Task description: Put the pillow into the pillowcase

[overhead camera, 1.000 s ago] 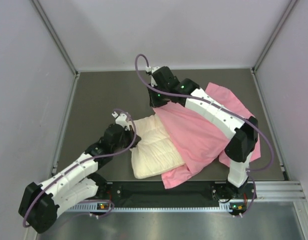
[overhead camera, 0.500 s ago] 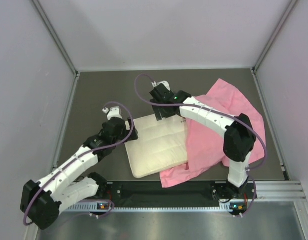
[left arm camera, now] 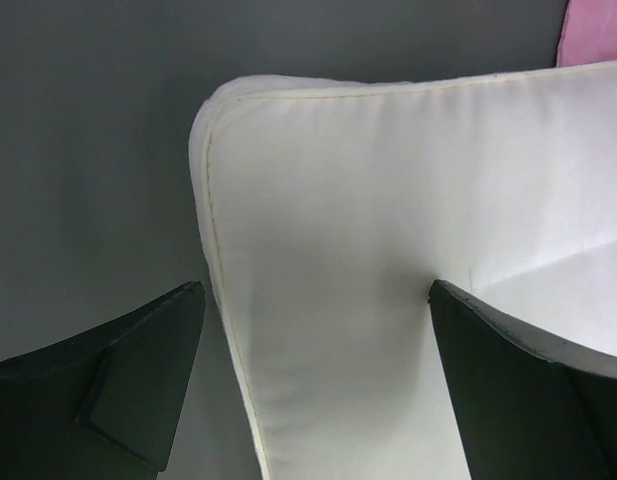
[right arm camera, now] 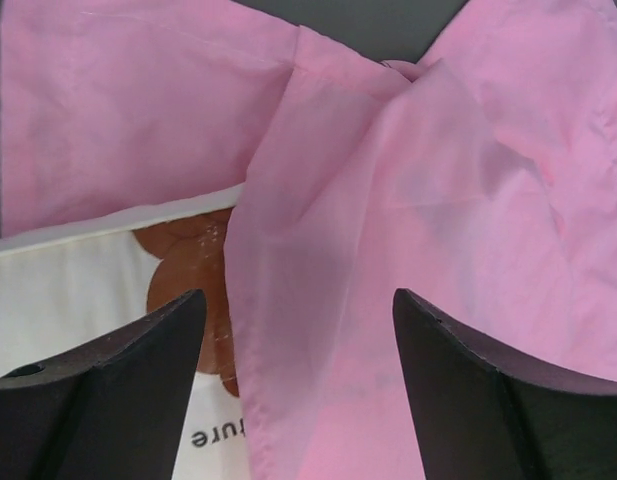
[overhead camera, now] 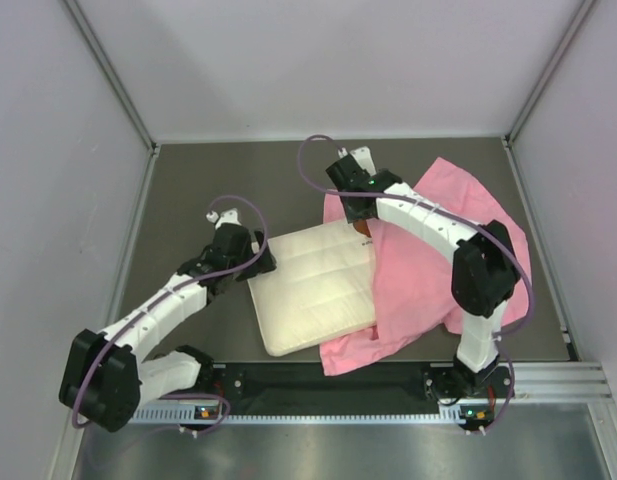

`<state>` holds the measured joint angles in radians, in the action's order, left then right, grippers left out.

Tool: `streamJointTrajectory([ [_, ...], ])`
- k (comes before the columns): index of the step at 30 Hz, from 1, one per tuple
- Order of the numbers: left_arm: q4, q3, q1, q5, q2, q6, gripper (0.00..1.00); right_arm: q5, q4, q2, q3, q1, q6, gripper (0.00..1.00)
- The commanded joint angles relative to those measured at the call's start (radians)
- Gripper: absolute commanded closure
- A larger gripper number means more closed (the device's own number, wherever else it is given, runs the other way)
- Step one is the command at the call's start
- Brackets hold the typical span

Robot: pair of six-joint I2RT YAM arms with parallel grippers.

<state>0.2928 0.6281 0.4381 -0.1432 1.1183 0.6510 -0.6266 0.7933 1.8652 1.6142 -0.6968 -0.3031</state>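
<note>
The pillowcase's loose edge [right arm camera: 282, 291] is between the right gripper's open fingers beside the brown print [right arm camera: 183, 270], so the right gripper needs to go down a little onto that fold of the pillowcase next and close.
The cream-white pillow [overhead camera: 313, 290] lies flat mid-table, its right edge under the pink pillowcase [overhead camera: 433, 255], which is crumpled to the right. My left gripper [overhead camera: 261, 262] is open over the pillow's far-left corner. In the left wrist view the left gripper [left arm camera: 316, 290] straddles the stitched edge of the pillow [left arm camera: 388, 190]. My right gripper [overhead camera: 360, 217] is open at the pillow's far-right corner. In the right wrist view the right gripper [right arm camera: 298, 300] hangs over a loose fold of the pillowcase [right arm camera: 438, 200], beside the pillow's brown print [right arm camera: 183, 270] and black text [right arm camera: 216, 435].
The dark table [overhead camera: 208, 190] is enclosed by pale walls on three sides. A metal rail [overhead camera: 548, 385] runs along the near edge by the arm bases. Part of the pillowcase reaches the table's near edge [overhead camera: 353, 355].
Both grippers have opened. The pillowcase that lay over half of the pillow has slid off to the right, and the pillow now lies flat. The right gripper moved right and back.
</note>
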Motion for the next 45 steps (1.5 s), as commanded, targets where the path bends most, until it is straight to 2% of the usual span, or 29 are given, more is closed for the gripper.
streamJointTrajectory([
  [1, 0.001, 0.091, -0.006, -0.088, 0.011, -0.069, 0.01, -0.042, -0.022, 0.043, 0.024, 0.022, 0.03, 0.25],
  [3, 0.04, 0.171, -0.006, -0.159, 0.023, -0.12, 0.01, -0.027, -0.026, 0.054, 0.029, 0.033, 0.039, 0.29],
  [5, 0.057, 0.221, -0.013, -0.122, 0.044, -0.212, 0.01, -0.012, -0.034, 0.058, 0.027, 0.04, 0.042, 0.32],
  [6, 0.075, 0.284, -0.018, -0.113, 0.063, -0.232, 0.01, -0.004, -0.037, 0.064, 0.027, 0.043, 0.042, 0.39],
  [8, 0.083, 0.343, -0.032, -0.044, 0.126, -0.307, 0.01, 0.019, -0.045, 0.068, 0.023, 0.052, 0.045, 0.42],
  [10, 0.063, 0.404, -0.045, 0.104, 0.194, -0.352, 0.01, 0.037, -0.048, 0.074, 0.027, 0.056, 0.048, 0.45],
  [11, 0.027, 0.418, -0.045, 0.184, 0.219, -0.372, 0.01, 0.041, -0.048, 0.078, 0.03, 0.06, 0.05, 0.5],
  [12, 0.01, 0.444, -0.045, 0.3, 0.272, -0.39, 0.01, 0.042, -0.052, 0.075, 0.03, 0.062, 0.05, 0.63],
  [14, -0.024, 0.466, -0.044, 0.41, 0.333, -0.425, 0.01, 0.076, -0.063, 0.065, 0.029, 0.074, 0.047, 0.77],
  [15, -0.043, 0.482, -0.042, 0.454, 0.363, -0.439, 0.01, 0.097, -0.083, 0.048, 0.026, 0.079, 0.045, 0.88],
  [17, -0.075, 0.478, -0.042, 0.508, 0.432, -0.474, 0.01, 0.169, -0.104, 0.028, 0.012, 0.094, 0.038, 0.95],
  [22, -0.162, 0.455, -0.03, 0.591, 0.517, -0.563, 0.01, 0.307, -0.147, -0.011, -0.004, 0.114, 0.024, 1.0],
  [28, -0.109, 0.554, -0.021, 0.66, 0.649, -0.583, 0.02, 0.364, -0.149, -0.015, 0.001, 0.123, 0.022, 1.0],
  [30, -0.069, 0.588, -0.018, 0.71, 0.701, -0.593, 0.09, 0.376, -0.151, -0.015, 0.001, 0.122, 0.022, 1.0],
  [33, -0.093, 0.588, -0.016, 0.767, 0.713, -0.588, 0.5, 0.404, -0.157, -0.005, 0.01, 0.123, 0.022, 1.0],
  [34, -0.109, 0.584, -0.013, 0.777, 0.71, -0.577, 0.74, 0.424, -0.157, -0.001, 0.013, 0.123, 0.018, 1.0],
  [36, -0.13, 0.579, -0.003, 0.775, 0.69, -0.567, 1.0, 0.465, -0.166, 0.005, 0.015, 0.123, 0.012, 1.0],
  [38, -0.145, 0.565, 0.01, 0.768, 0.666, -0.567, 1.0, 0.493, -0.169, 0.003, 0.018, 0.122, 0.004, 1.0],
  [42, -0.275, 0.504, 0.04, 0.732, 0.55, -0.531, 1.0, 0.551, -0.172, -0.033, 0.015, 0.105, -0.005, 1.0],
  [45, -0.381, 0.461, 0.045, 0.731, 0.494, -0.443, 1.0, 0.606, -0.172, -0.084, 0.003, 0.085, -0.017, 1.0],
])
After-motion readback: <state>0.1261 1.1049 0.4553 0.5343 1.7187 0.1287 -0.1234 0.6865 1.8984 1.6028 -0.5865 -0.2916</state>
